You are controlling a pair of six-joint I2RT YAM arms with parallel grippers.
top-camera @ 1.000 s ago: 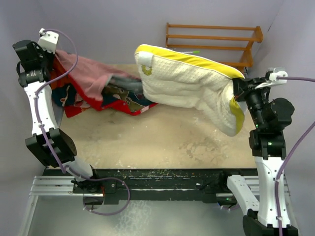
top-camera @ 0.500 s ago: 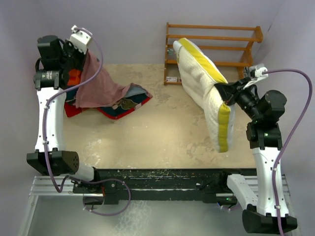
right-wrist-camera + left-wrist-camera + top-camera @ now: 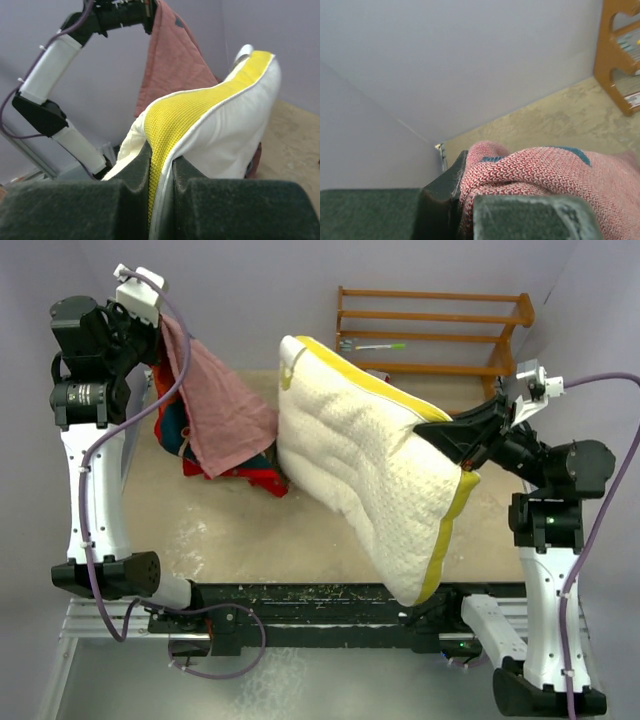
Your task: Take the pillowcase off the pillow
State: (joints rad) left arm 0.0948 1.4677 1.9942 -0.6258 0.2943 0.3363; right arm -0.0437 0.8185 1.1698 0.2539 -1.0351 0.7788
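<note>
The pillow is already out of the pillowcase and the sandy tabletop lies below, so next my right gripper will lower the yellow edge band [image 3: 172, 135] toward the tabletop and release the pillow.
The cream-white pillow [image 3: 370, 475] with a yellow edge band hangs in the air across the table's middle, fully out of the pillowcase. My right gripper [image 3: 452, 435] is shut on its yellow edge band [image 3: 172, 135] at the right. The red pillowcase [image 3: 215, 410], pale pink inside out, hangs from my left gripper [image 3: 160, 335] at the far left, its lower end bunched on the table. In the left wrist view the knit fabric [image 3: 545, 167] is pinched between my left fingers [image 3: 445, 187]. Pillow and pillowcase overlap in the top view near the middle.
A wooden rack [image 3: 430, 330] stands against the back wall at the right, with small items on its shelf. The sandy tabletop [image 3: 230, 540] shows in front of the pillowcase. The black base rail [image 3: 330, 605] runs along the near edge.
My right arm has swung the pillow down and leftward, so it now spreads across the middle. My left gripper has lifted the pillowcase higher; it hangs more vertically.
</note>
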